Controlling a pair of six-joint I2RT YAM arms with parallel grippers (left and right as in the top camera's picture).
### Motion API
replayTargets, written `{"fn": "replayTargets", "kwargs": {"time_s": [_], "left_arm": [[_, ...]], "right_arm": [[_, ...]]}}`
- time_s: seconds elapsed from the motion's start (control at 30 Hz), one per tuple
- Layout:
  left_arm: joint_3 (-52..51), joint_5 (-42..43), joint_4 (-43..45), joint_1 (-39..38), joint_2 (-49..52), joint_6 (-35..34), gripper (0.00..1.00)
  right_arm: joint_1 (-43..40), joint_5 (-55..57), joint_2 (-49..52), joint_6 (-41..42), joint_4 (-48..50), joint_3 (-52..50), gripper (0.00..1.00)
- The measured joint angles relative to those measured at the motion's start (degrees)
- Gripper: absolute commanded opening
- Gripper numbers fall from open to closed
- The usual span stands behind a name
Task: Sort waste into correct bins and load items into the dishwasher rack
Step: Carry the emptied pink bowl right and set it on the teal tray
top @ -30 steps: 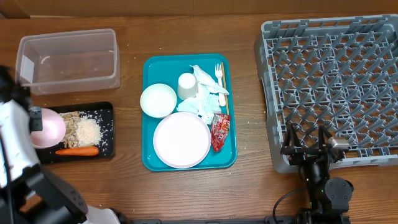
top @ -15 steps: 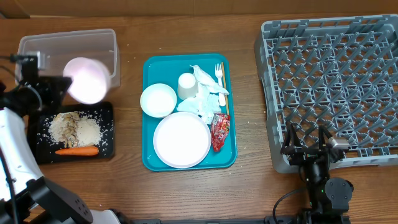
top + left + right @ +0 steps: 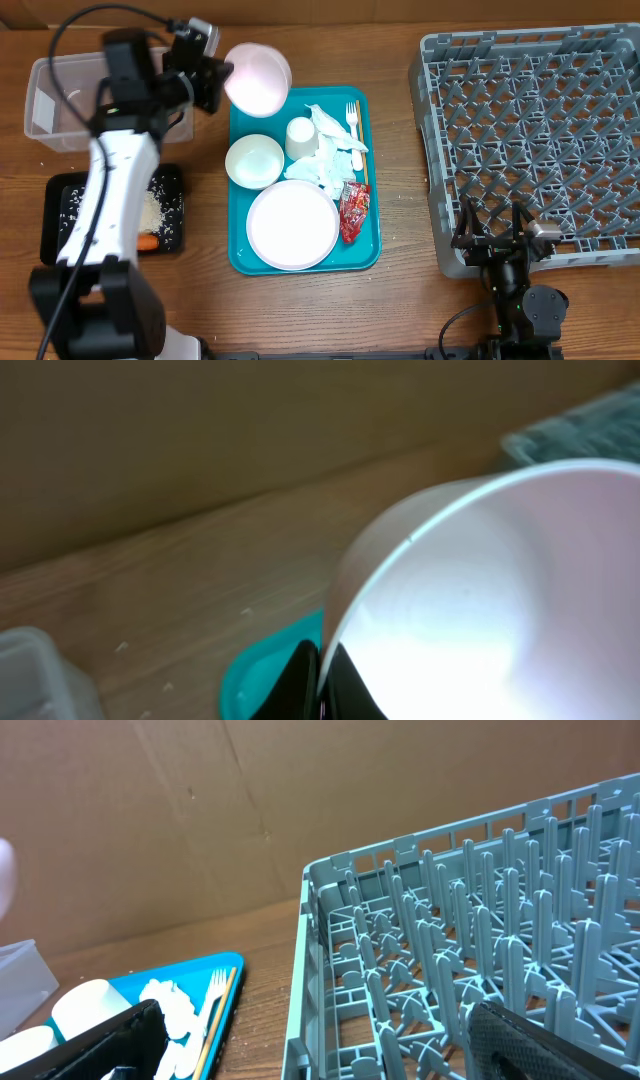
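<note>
Next, my left gripper moves down to set the pale pink bowl on the teal tray's far corner and release its rim. That corner lies bare beneath the pale pink bowl [image 3: 258, 78].
My left gripper [image 3: 222, 82] is shut on the rim of a pale pink bowl [image 3: 258, 78] and holds it in the air over the far left corner of the teal tray [image 3: 240, 255]. In the left wrist view the two black fingers [image 3: 302, 682] pinch the bowl's [image 3: 500, 600] rim. On the teal tray lie a white bowl [image 3: 254, 161], a cup [image 3: 300, 137], napkins [image 3: 330, 158], a fork [image 3: 352, 122], a red wrapper [image 3: 353, 210] and a plate [image 3: 292, 225]. My right gripper [image 3: 500, 238] is open and empty at the front edge of the grey rack [image 3: 540, 120].
A clear tub [image 3: 60, 95] stands at the far left, partly under my left arm. The black tray [image 3: 110, 205] in front of it holds rice-like grains and a carrot [image 3: 148, 241]. The right wrist view shows the rack [image 3: 480, 950] and the teal tray's corner [image 3: 150, 980].
My left arm has carried the pink bowl from over the black tray, past the clear tub, to above the teal tray's far left corner. The right arm has not moved.
</note>
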Motion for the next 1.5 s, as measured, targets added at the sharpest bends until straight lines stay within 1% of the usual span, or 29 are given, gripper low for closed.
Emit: {"fn": "replayTargets", "kwargs": {"time_s": [0.1,0.2,0.37,0.6,0.77,0.97,1.0,1.03,1.07,1.1,1.13,1.17,1.3,1.5], "left_arm": [[0.0,-8.3,4.9,-0.7,1.8,-9.1,0.04],[0.0,-13.1,7.5,-0.6,2.4,-16.7,0.04],[0.0,-16.0,6.2,-2.1,5.4,-22.3,0.04],[0.0,-18.3,5.3,-7.5,14.5,-24.2,0.04],[0.0,-23.1,4.5,-8.5,15.7,-24.2,0.04],[0.0,-27.6,-0.6,-8.3,15.7,-24.4,0.04],[0.0,-27.9,-1.5,-8.3,15.7,-24.4,0.06],[0.0,-28.1,-2.3,-8.3,15.7,-24.4,0.11],[0.0,-28.2,-2.8,-8.3,15.7,-24.4,0.20],[0.0,-28.3,-3.0,-8.3,15.7,-24.6,0.31],[0.0,-28.4,-3.2,-8.3,15.7,-24.7,0.33],[0.0,-28.4,-3.5,-8.3,15.7,-25.0,0.33],[0.0,-28.4,-4.5,-8.3,15.7,-25.2,0.39],[0.0,-28.4,-5.5,-8.3,15.6,-25.2,0.41]], "right_arm": [[0.0,0.0,0.0,0.0,0.0,0.0,1.00],[0.0,0.0,0.0,0.0,0.0,0.0,1.00],[0.0,0.0,0.0,0.0,0.0,0.0,1.00],[0.0,0.0,0.0,0.0,0.0,0.0,1.00],[0.0,0.0,0.0,0.0,0.0,0.0,1.00],[0.0,0.0,0.0,0.0,0.0,0.0,1.00],[0.0,0.0,0.0,0.0,0.0,0.0,1.00],[0.0,0.0,0.0,0.0,0.0,0.0,1.00],[0.0,0.0,0.0,0.0,0.0,0.0,1.00],[0.0,0.0,0.0,0.0,0.0,0.0,1.00],[0.0,0.0,0.0,0.0,0.0,0.0,1.00],[0.0,0.0,0.0,0.0,0.0,0.0,1.00],[0.0,0.0,0.0,0.0,0.0,0.0,1.00],[0.0,0.0,0.0,0.0,0.0,0.0,1.00]]}}
